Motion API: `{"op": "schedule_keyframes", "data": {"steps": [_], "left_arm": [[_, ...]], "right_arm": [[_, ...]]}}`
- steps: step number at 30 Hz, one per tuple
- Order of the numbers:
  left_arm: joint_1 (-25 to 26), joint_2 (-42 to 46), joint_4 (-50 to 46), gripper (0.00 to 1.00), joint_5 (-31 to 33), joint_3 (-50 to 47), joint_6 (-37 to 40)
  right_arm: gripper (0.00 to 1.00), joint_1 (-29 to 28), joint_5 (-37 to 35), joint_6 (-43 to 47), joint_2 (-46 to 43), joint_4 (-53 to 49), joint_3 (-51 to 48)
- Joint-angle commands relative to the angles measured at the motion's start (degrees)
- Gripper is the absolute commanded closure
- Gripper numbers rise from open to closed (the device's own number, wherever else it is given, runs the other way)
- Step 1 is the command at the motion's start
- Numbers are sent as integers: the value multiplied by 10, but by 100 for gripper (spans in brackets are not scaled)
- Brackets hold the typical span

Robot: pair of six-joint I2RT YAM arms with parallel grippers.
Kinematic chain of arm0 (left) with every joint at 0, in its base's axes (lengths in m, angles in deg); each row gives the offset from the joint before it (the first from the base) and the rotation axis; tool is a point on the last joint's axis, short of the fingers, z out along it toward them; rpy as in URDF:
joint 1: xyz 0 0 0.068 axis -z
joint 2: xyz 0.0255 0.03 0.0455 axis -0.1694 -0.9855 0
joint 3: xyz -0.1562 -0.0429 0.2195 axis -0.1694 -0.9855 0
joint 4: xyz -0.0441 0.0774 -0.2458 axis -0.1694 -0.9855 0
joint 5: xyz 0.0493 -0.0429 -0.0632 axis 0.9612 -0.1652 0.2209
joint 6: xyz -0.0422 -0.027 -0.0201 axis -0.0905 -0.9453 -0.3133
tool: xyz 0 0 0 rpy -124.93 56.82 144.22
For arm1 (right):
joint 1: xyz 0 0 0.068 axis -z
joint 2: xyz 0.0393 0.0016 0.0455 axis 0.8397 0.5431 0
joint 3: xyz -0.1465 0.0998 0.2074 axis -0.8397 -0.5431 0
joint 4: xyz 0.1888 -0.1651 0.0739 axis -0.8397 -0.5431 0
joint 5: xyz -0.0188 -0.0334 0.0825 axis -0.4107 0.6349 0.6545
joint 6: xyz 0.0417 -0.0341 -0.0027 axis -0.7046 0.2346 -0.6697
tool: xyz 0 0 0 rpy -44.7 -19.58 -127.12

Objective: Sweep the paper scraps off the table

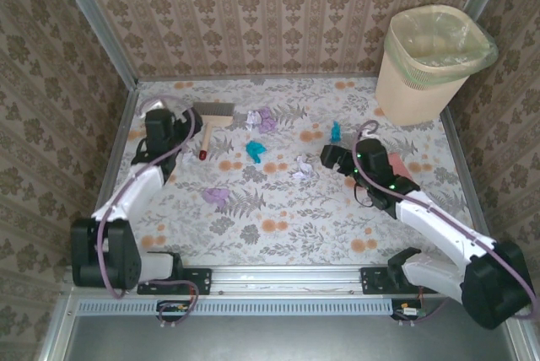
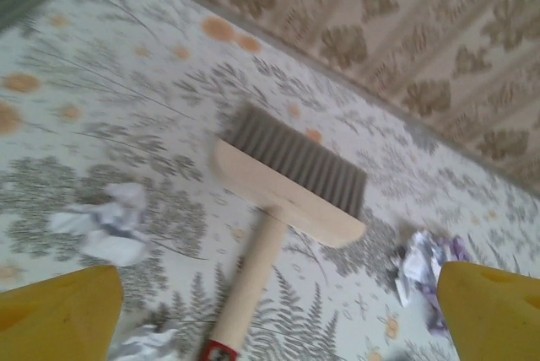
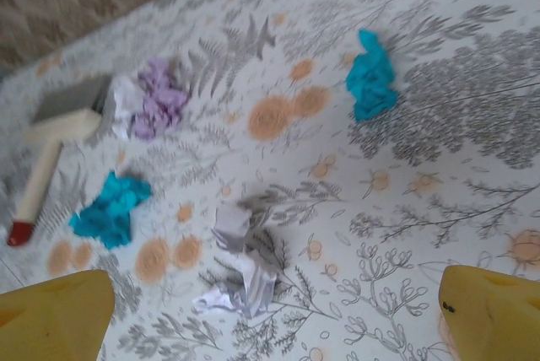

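The brush lies slanted between the open fingers of my left gripper. My left gripper should lower and turn in line with the brush, onto the bare wooden handle behind the head [image 1: 208, 133] [image 2: 260, 255].
A wooden brush [image 1: 212, 118] lies on the table [image 1: 287, 234] at the back left, bristles toward the wall. My left gripper [image 1: 160, 132] stands open just left of it; in the left wrist view its yellow fingers [image 2: 59, 315] straddle the brush handle [image 2: 250, 285] without touching it. Paper scraps lie scattered: a purple-white wad [image 1: 263, 119], two teal ones [image 1: 255, 150] [image 1: 336, 132], a white one [image 1: 302, 169] and a purple one [image 1: 216, 196]. My right gripper [image 1: 337, 158] is open beside the white wad [image 3: 243, 275], nothing between its fingers.
A beige waste bin [image 1: 432, 61] with a liner stands at the back right corner. A pinkish flat thing [image 1: 399, 167] lies under the right arm. Metal rails and patterned walls close the table in on three sides.
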Motion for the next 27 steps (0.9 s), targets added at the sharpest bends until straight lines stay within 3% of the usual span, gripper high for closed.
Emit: {"op": "schedule_keyframes", "data": {"steps": [1, 13, 22, 27], "left_arm": [[25, -69, -170, 6, -11, 85, 34], [47, -257, -337, 11, -8, 267, 89], [53, -370, -376, 12, 26, 364, 125], [37, -424, -377, 12, -9, 403, 129]], "right_arm": [[0, -27, -79, 55, 8, -21, 9], [0, -38, -91, 64, -22, 58, -51], [0, -38, -81, 61, -13, 70, -54], [0, -38, -80, 65, -14, 77, -58]]}}
